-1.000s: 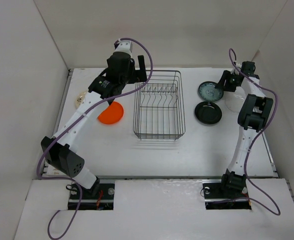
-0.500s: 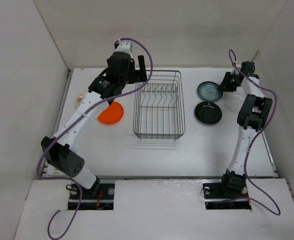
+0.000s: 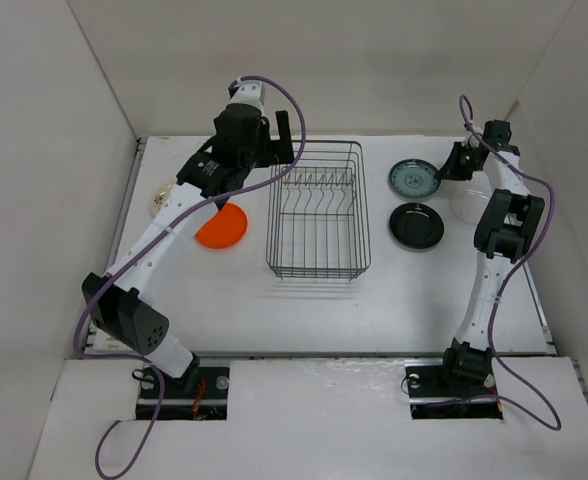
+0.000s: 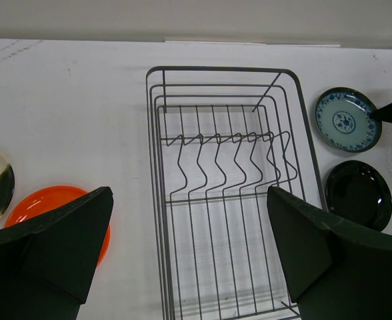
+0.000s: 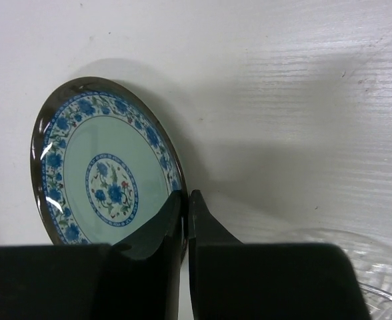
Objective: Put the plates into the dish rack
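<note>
I will raise my right gripper over the dish rack's slots beside the black plate, lower it and release, since they lie empty to the black plate's left in the top view.
My right gripper (image 5: 186,195) is shut on the right rim of the blue-green patterned plate (image 5: 103,180), at the back right of the table (image 3: 412,178). A glossy black plate (image 3: 416,225) lies just in front of it. The dark wire dish rack (image 3: 318,274) stands mid-table with nothing in it. Left of it lie an orange plate (image 3: 222,227) and a cream plate with dark marks (image 3: 160,200). High over the rack's back left corner my left gripper (image 4: 189,193) hangs open, holding nothing.
A clear glass dish (image 3: 469,205) sits right of the black plate, under my right arm. White walls close in the table on the left, back and right. The left arm's purple cable loops over the rack's back edge.
My right jaws have closed onto the patterned plate's rim, and the plate has shifted slightly to the left and back. The left arm has not moved.
</note>
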Controlling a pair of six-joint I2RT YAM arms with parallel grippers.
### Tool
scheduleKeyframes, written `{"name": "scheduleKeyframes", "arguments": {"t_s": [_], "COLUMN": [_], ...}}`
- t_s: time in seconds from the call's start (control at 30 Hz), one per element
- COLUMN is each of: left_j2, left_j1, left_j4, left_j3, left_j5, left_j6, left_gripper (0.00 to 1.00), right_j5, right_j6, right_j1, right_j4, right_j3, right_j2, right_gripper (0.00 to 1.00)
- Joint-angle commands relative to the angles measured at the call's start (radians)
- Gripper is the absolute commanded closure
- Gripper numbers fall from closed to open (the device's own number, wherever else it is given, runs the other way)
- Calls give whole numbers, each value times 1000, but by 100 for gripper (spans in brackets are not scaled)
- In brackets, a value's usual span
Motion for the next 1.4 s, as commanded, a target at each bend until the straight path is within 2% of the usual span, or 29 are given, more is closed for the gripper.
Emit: {"name": "scheduleKeyframes", "arguments": {"t_s": [0.0, 0.2, 0.4, 0.47, 0.67, 0.77, 0.8, 0.9, 1.03, 1.27, 1.37], "left_j2": [-22, -22, -31, -31, -31, -8, 11, 34, 54, 52, 41], "left_j1": [2, 2, 2, 2, 63, 128, 146, 223, 266, 266, 266], "left_j4": [33, 33, 13, 3, -19, -34, -49, -60, -60, -51, -51], "left_j3": [4, 4, 15, 24, 42, 62, 81, 90, 90, 81, 81], "left_j5": [-5, -39, -135, -188, -234, -234, -225, -162, -142, -142, -131], "left_j6": [11, 0, -20, -31, -51, -69, -81, -92, -83, -83, -83], "left_gripper": [0, 0, 0, 0, 0, 0, 0, 0, 0, 0, 0], "right_j5": [1, -131, -31, 85, 271, 450, 568, 688, 994, 1288, 1355], "right_j6": [-24, 86, 188, 203, 294, 294, 294, 294, 294, 335, 366], "right_j1": [-5, -5, 57, 76, 100, 175, 225, 297, 504, 707, 756], "right_j4": [-26, 31, 215, 224, 341, 313, 299, 247, 134, -86, -162], "right_j3": [27, -9, -229, -262, -484, -535, -535, -555, -497, -334, -274], "right_j2": [24, -66, -324, -375, -616, -729, -755, -840, -863, -775, -722], "right_gripper": [100, 100, 100, 100, 100, 100, 100, 100, 100, 100, 100]}}
